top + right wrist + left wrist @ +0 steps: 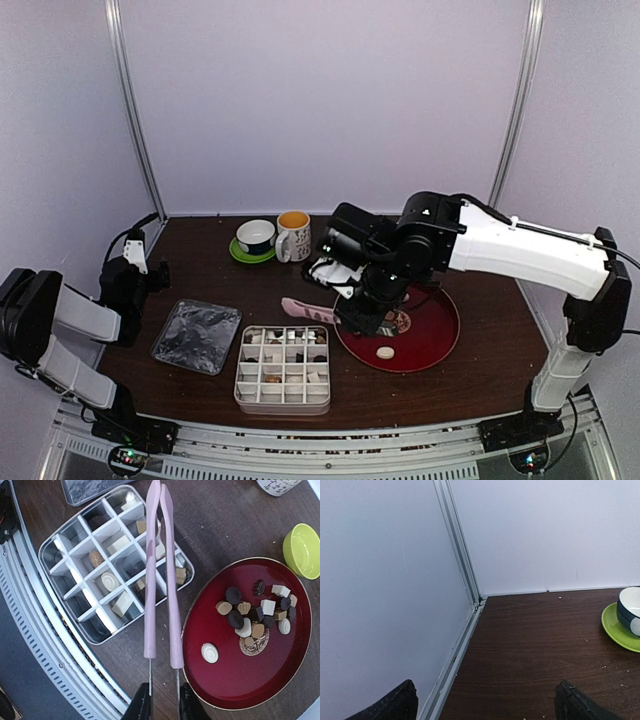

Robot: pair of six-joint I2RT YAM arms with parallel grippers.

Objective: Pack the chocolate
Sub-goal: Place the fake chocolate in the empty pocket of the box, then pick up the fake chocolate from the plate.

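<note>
My right gripper moves to the right in the top view and lowers next, opening the tongs (150, 580) beside the cream round piece (209, 653), because it lies apart from the cluster.
Several chocolate pieces (255, 612), dark, tan and cream, lie clustered on a red plate (235, 690); one cream round piece (210, 652) lies apart near its front. More pieces sit in cells of the plastic compartment tray (46, 547). My right gripper (164, 707) is shut on the handles of the pink tongs (150, 580), whose tips meet over the tray's far edge; I see nothing between them. From above, the right gripper (352, 317) hovers at the plate's (440, 335) left rim, behind the tray (240, 385). My left gripper (487, 710) is open and empty at the far left (150, 275).
A clear plastic lid (197, 336) lies left of the tray. A cup on a green saucer (256, 240) and a mug (293, 235) stand at the back; the saucer also shows in the left wrist view (620, 630). White walls with metal rails enclose the table.
</note>
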